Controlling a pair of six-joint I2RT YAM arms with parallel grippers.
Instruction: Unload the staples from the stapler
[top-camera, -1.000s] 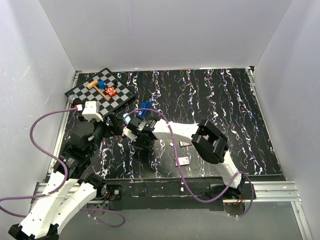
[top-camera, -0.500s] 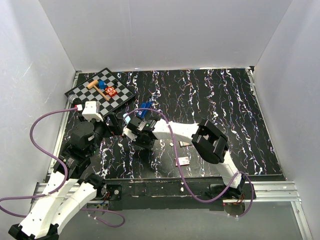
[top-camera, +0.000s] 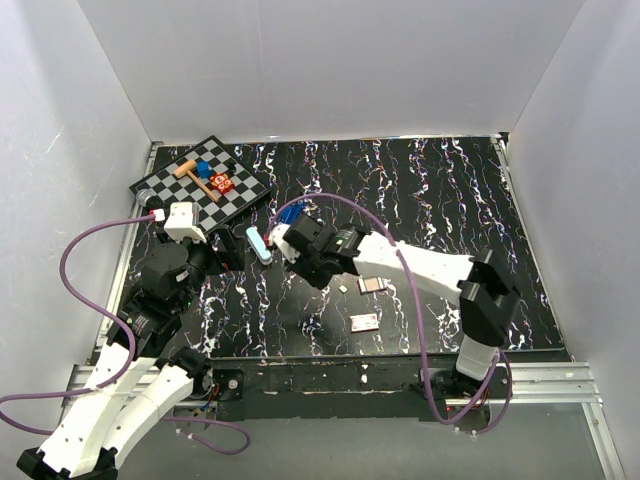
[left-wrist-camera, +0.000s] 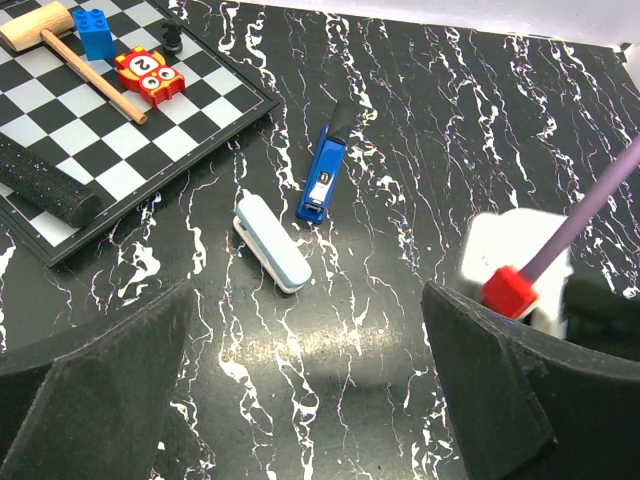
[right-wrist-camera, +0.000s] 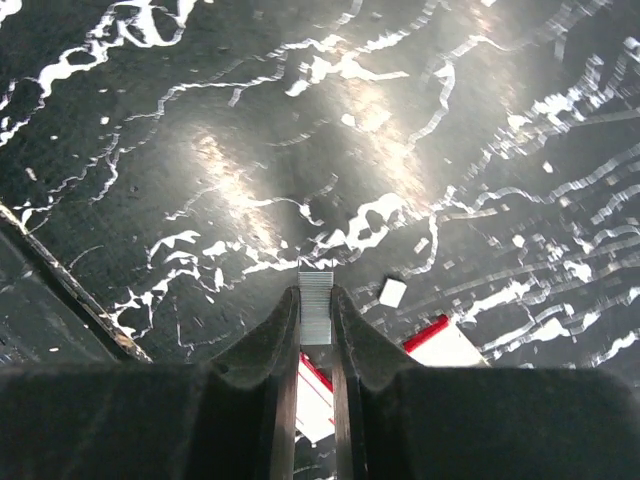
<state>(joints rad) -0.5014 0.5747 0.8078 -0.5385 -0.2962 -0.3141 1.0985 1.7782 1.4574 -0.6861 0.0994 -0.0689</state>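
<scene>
Next I will move my right gripper to the right in the top view and down to the small open box to release the staples, already clear of the stapler.
The dark-blue stapler lies on the black marbled table; in the left wrist view it lies ahead of my open, empty left gripper. A pale blue slender piece lies beside it, also in the top view. My right gripper is shut on a short silver strip of staples, held above the table. In the top view the right gripper is just right of the stapler, and the left gripper is to its left.
A checkered board at the back left carries a wooden mallet, a blue brick and a red block. A red-and-white box, a small open box and a small white bit lie near the right gripper.
My right arm has lifted and its gripper has moved right, away from the stapler and the pale blue piece. The left arm has not moved.
</scene>
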